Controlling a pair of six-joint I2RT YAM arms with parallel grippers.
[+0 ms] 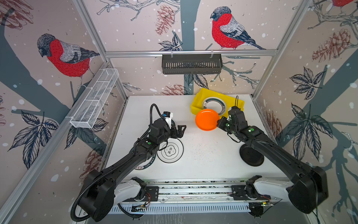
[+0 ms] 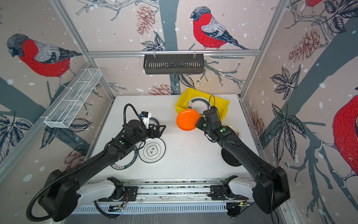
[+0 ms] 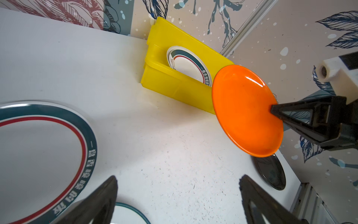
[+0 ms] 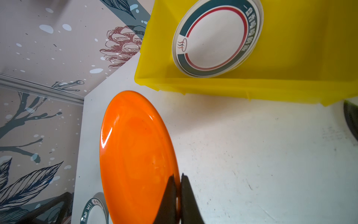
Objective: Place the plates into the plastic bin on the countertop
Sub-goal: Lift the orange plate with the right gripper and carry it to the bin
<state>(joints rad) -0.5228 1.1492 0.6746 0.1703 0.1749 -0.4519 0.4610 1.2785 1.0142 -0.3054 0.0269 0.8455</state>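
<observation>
My right gripper moves outward over the bin's near side next, then down to release upon the teal-rimmed plate [image 1: 215,105] [image 4: 215,38], as the orange plate hangs short of it.
My right gripper [image 1: 218,122] [image 4: 178,175] is shut on the rim of the orange plate [image 1: 206,119] [image 4: 135,155]. It holds the plate tilted above the countertop [image 1: 203,155], just in front of the yellow plastic bin [image 1: 194,109] [image 4: 232,85]. A teal-rimmed plate [image 1: 215,105] [image 4: 215,38] lies inside the bin. My left gripper [image 1: 180,131] [image 3: 178,177] hovers open and empty over the table's left half. A black-ringed white plate [image 1: 170,151], teal-lettered plates [image 2: 126,164] [image 3: 91,145], a dark plate [image 1: 250,156] and a yellowish plate [image 2: 234,131] lie on the table.
A black slotted basket [image 1: 191,64] hangs on the back rail. On the left wall is a white wire mesh rack [image 1: 95,99]. My right arm passes over the dark plate, and my left arm covers part of the teal-lettered plates.
</observation>
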